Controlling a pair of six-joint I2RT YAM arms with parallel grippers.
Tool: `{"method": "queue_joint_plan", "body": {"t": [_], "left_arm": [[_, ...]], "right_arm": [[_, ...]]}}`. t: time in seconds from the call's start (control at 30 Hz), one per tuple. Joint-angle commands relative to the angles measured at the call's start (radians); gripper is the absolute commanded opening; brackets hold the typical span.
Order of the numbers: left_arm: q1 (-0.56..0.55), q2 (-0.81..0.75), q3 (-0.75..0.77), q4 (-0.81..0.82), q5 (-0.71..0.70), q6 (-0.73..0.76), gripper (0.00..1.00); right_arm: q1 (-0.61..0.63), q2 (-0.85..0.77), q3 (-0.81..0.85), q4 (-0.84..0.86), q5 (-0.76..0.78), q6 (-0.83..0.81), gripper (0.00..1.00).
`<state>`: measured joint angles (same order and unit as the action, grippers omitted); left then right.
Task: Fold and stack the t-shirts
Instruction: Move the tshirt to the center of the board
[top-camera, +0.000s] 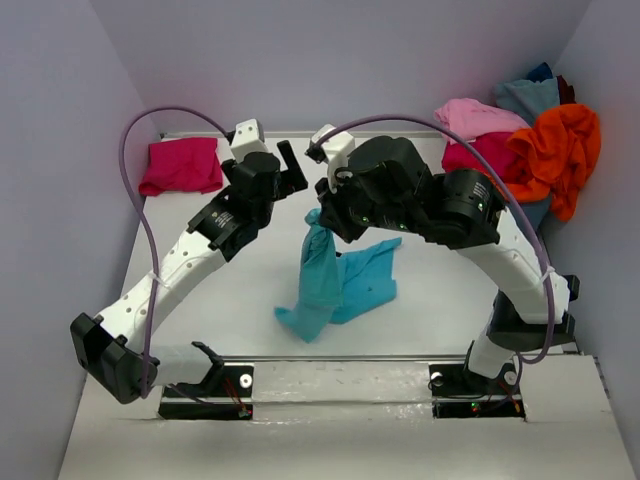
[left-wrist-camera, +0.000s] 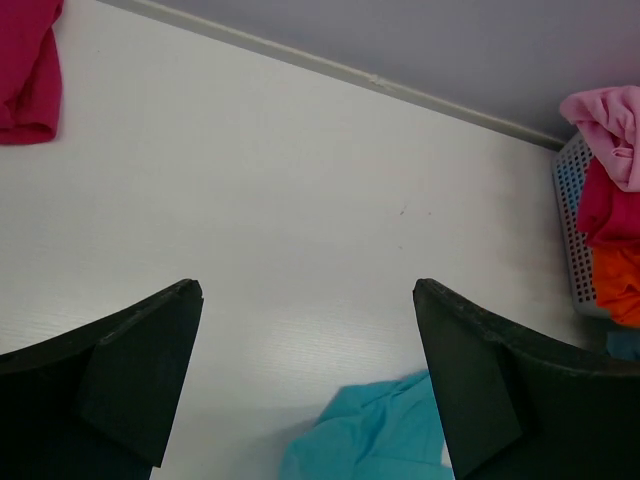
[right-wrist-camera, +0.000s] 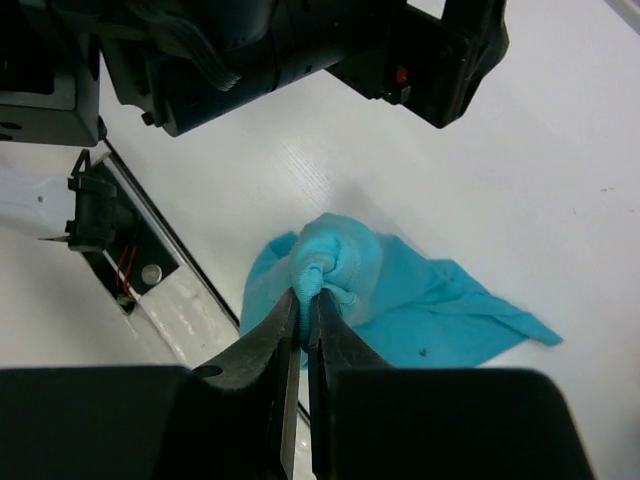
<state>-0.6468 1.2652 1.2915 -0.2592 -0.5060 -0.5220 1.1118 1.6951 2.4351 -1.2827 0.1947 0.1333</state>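
The turquoise t-shirt (top-camera: 335, 280) hangs bunched with its lower part trailing, so the robot's right gripper should lift outward, then go down over the bare far tabletop and release.
A turquoise t-shirt (top-camera: 335, 280) hangs bunched from my right gripper (top-camera: 318, 218), its lower part trailing on the table. In the right wrist view the right gripper (right-wrist-camera: 305, 296) is shut on a pinch of the turquoise t-shirt (right-wrist-camera: 400, 300). My left gripper (top-camera: 290, 165) hovers open just left of it, above the table; its wrist view shows the left gripper (left-wrist-camera: 305, 300) with wide-spread fingers (left-wrist-camera: 150, 370) and the turquoise t-shirt (left-wrist-camera: 375, 435) below. A folded magenta t-shirt (top-camera: 182, 165) lies at the back left. Orange (top-camera: 560, 150), light pink (top-camera: 475, 117), crimson and blue t-shirts pile at the back right.
The pile sits in a white mesh basket (left-wrist-camera: 572, 230) against the right wall. Purple cables (top-camera: 140, 230) arc over both arms. A metal rail (top-camera: 340, 375) with the arm bases runs along the near edge. Walls close in on three sides.
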Motion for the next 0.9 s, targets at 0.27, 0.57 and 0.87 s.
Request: {"method": "queue_joint_plan", "body": {"t": [0.27, 0.57, 0.87], "left_arm": [[-0.028, -0.064, -0.035, -0.008, -0.104, -0.042, 0.99], [-0.028, -0.04, -0.035, -0.009, -0.1, -0.055, 0.99], [-0.037, -0.032, -0.055, 0.006, -0.095, -0.05, 0.99]], "right_arm": [[0.045, -0.153, 0.009, 0.215, 0.409, -0.018, 0.07], [0.045, -0.104, 0.059, 0.462, 0.816, -0.259, 0.07], [0.045, -0.069, 0.036, 0.517, 0.809, -0.261, 0.07]]}}
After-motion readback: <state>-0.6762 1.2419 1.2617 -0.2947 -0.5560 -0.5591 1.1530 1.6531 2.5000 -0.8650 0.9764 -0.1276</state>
